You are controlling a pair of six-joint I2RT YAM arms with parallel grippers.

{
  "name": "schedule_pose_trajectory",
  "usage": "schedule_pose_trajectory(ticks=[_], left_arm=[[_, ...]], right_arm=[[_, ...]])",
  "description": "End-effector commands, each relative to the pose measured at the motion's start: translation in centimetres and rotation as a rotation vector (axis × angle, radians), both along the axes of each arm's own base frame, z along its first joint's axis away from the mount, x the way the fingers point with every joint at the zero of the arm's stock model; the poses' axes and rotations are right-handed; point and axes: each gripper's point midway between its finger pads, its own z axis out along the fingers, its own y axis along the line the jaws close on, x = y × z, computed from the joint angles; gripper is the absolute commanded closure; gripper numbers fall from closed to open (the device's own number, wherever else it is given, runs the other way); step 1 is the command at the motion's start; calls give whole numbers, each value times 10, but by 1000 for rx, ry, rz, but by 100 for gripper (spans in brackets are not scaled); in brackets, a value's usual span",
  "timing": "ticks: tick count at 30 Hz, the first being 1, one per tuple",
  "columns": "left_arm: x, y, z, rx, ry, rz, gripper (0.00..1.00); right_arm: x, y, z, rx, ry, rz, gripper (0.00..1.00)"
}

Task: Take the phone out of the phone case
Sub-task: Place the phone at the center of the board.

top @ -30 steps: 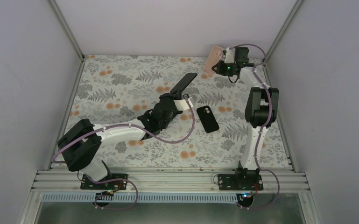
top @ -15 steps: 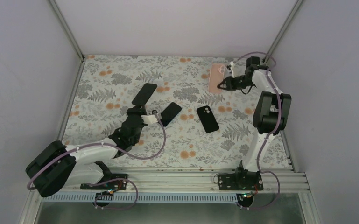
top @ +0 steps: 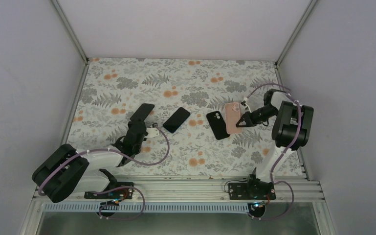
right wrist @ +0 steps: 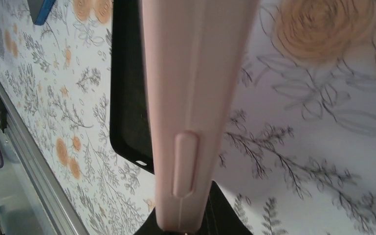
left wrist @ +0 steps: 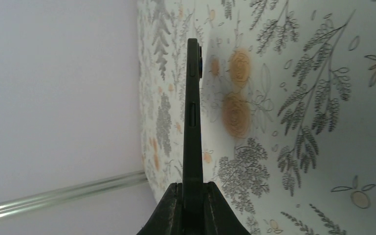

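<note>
I will next lower the black phone [top: 142, 114] with my left gripper and shift it toward the flat black slab, then let go of the phone beside the slab.
The salmon-pink phone case [top: 233, 117] is held by my right gripper [top: 243, 121], which is shut on its end. It hangs just right of a black case-like slab with a camera cut-out [top: 217, 125]. In the right wrist view the pink phone case [right wrist: 195, 88] is edge-on, with a side button bump, in my right gripper [right wrist: 190, 221]. My left gripper [top: 138, 127] is shut on the black phone [top: 142, 114], lifted at the left-middle of the table. In the left wrist view the phone [left wrist: 194, 122] is edge-on between the fingers of the left gripper [left wrist: 194, 192].
Another black phone-shaped slab [top: 177, 119] lies flat on the floral mat [top: 127, 83] between the arms. The black case [right wrist: 129, 98] lies just left of the pink one. White walls enclose the table on three sides, and a metal rail [top: 176, 185] runs along the near edge.
My right arm carried the pink case from the far right corner down beside the black case. My left arm drew back toward the near left with the phone still gripped.
</note>
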Motion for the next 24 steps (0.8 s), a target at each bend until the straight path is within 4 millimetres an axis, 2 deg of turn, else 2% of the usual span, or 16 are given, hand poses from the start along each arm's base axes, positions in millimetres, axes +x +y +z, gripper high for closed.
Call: schedule_pose_trajectory(ticks=[1, 9, 13, 17, 24], left_arm=[[2, -6, 1, -62, 0, -16, 98], [-10, -5, -21, -14, 81, -55, 98], [-17, -9, -34, -21, 166, -71, 98], [-23, -13, -41, -22, 204, -82, 98], [-26, -23, -46, -37, 232, -84, 98]], right_arm=[[-10, -19, -9, -13, -20, 22, 96], [-24, -38, -32, 16, 55, -7, 96], [-32, -38, -17, 141, 66, -16, 96], [-35, -45, -9, 147, 26, -40, 96], [-40, -39, 8, 159, -45, -31, 96]])
